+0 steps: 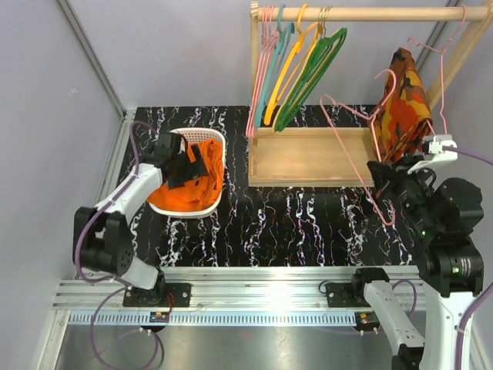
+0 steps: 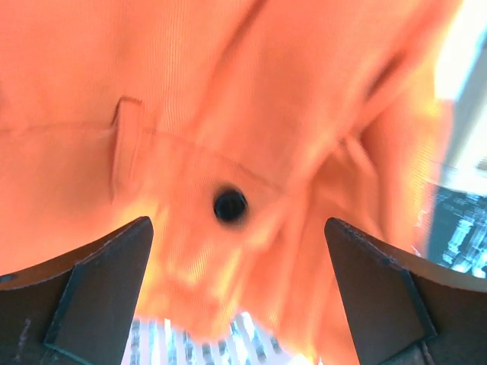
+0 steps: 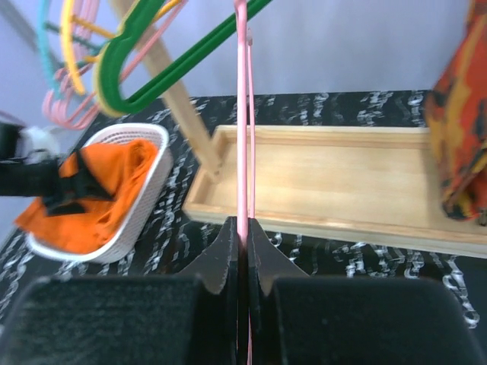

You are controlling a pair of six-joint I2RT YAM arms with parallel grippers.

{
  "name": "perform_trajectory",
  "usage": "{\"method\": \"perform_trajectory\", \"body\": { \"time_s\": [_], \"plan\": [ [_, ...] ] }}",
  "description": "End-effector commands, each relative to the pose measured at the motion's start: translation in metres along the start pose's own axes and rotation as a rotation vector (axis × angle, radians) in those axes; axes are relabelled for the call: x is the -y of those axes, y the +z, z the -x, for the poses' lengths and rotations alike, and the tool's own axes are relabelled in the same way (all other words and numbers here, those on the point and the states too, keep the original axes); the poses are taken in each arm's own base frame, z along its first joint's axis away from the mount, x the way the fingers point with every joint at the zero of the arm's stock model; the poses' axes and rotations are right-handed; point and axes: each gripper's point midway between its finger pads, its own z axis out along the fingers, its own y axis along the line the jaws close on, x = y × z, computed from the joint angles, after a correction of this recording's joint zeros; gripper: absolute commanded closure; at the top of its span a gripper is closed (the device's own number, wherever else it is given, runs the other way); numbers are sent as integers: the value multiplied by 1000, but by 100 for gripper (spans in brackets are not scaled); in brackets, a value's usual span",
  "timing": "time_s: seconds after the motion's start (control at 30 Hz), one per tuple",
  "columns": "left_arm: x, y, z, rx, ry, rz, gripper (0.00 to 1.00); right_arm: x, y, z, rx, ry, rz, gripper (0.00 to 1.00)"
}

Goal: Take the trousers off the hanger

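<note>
The bar's bare part [image 1: 390,14] lies outward of and above my right gripper, so next my right gripper needs to move outward and up to release the pink hanger there.
The bright orange trousers [image 1: 202,185] lie heaped in the white basket [image 1: 214,139] at the left, off the hanger. My left gripper [image 1: 183,163] hovers over them, open. In the left wrist view, its fingers [image 2: 106,281] stand wide apart, and the fabric [image 2: 228,114] with a black button fills the frame. My right gripper [image 1: 383,171] is shut on the thin pink wire hanger [image 1: 350,154], which it holds bare above the table at the right. In the right wrist view, the wire [image 3: 242,114] runs up from the closed jaws [image 3: 244,228].
A wooden rack stands at the back with pink, teal, yellow and green hangers [image 1: 300,69] on its rail, above a wooden tray base [image 1: 308,158]. A camouflage garment [image 1: 404,100] hangs at the right end, close behind my right gripper. Grey walls close in both sides.
</note>
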Motion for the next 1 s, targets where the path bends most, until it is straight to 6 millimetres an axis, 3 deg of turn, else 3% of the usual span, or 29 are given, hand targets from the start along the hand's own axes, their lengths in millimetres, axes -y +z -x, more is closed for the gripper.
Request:
{"method": "perform_trajectory", "body": {
  "time_s": [0.0, 0.1, 0.27, 0.3, 0.37, 0.43, 0.5, 0.53, 0.73, 0.97],
  "plan": [
    [34, -81, 53, 200, 21, -82, 1, 21, 10, 44, 135, -77, -118, 100],
    [39, -132, 68, 305, 54, -100, 1, 28, 20, 50, 144, -111, -141, 100],
    [35, -193, 66, 418, 113, -118, 1, 28, 37, 67, 213, -134, -125, 100],
    [34, -215, 63, 474, 130, -145, 1, 26, 39, 76, 249, -144, -116, 100],
    [32, -227, 54, 512, 162, -179, 1, 26, 48, 82, 263, -155, -109, 100],
    [29, -256, 47, 604, 198, -215, 1, 30, 63, 89, 277, -167, -115, 100],
    [20, -260, 37, 632, 225, -210, 1, 39, 73, 97, 287, -173, -152, 100],
    [14, -275, 32, 689, 231, -214, 1, 44, 83, 99, 278, -174, -171, 100],
    [-33, -266, 18, 804, 223, -71, 1, 60, 111, 120, 309, -182, -238, 100],
    [-51, -248, 9, 836, 208, -27, 1, 73, 152, 116, 243, -225, -246, 100]
  ]
}}
